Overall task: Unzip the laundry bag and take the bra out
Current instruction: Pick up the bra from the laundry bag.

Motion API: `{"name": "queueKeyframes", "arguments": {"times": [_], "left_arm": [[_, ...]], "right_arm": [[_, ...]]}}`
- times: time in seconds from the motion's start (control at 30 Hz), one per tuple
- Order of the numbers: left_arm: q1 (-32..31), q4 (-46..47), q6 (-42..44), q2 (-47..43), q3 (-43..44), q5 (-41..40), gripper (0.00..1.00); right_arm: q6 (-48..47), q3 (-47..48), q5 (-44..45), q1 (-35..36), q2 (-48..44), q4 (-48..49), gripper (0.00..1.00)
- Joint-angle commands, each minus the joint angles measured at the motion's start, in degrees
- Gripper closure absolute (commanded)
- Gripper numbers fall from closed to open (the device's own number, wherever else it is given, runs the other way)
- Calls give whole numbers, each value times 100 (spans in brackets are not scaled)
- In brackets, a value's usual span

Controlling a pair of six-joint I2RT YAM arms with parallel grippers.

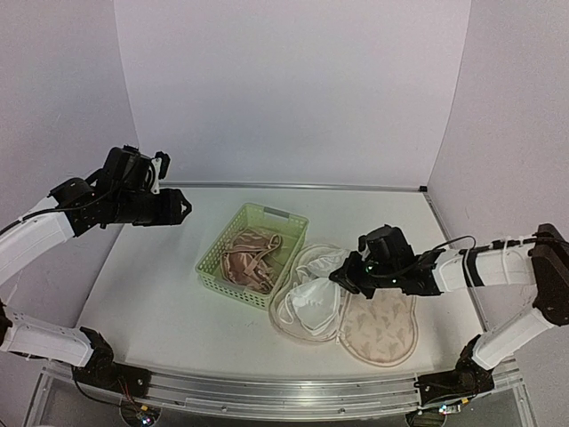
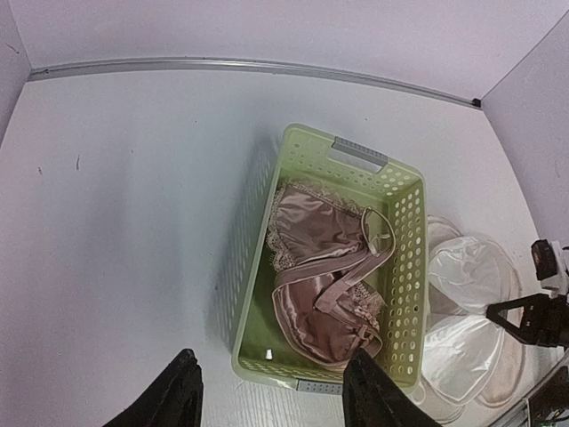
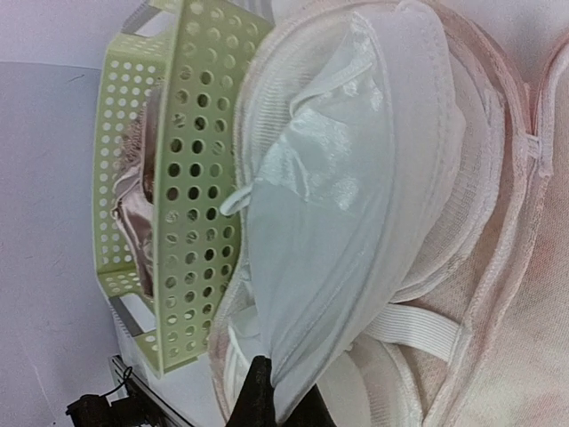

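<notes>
The robot's right gripper should next rise, move across to its left in the top view, go down and let go of the white bra [image 1: 311, 294], since the inside of the basket lies past the basket's side that way.
The beige-pink laundry bag [image 1: 382, 327] lies unzipped and spread open on the table, right of the basket; its padded lining shows in the right wrist view [image 3: 524, 294]. A white bra [image 1: 311, 294] sits in the open bag, its cup lifted [image 3: 338, 196]. My right gripper [image 1: 342, 277] is shut on the white bra's edge [image 3: 280, 396], just above the bag. My left gripper [image 1: 182, 211] is open and empty, held high over the table left of the basket; its fingers frame the basket's near end [image 2: 274, 369].
A light green lattice basket [image 1: 277, 214] stands left of the bag, touching it, with a pink satin bra [image 2: 324, 267] inside. The basket wall [image 3: 191, 178] is right beside the white bra. White walls enclose the table at back and sides.
</notes>
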Motion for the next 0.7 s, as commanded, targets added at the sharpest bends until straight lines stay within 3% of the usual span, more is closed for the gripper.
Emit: {"name": "queueKeyframes", "arguments": {"times": [0.0,0.67], "left_arm": [[-20,172,32,-172,138,-50,46],[-21,181,29,-306,35,-49,46]], "right_arm": [[-64,21,175,-10,-531,115,100],[-794,1532,523,-10,-1570,-677,100]]}}
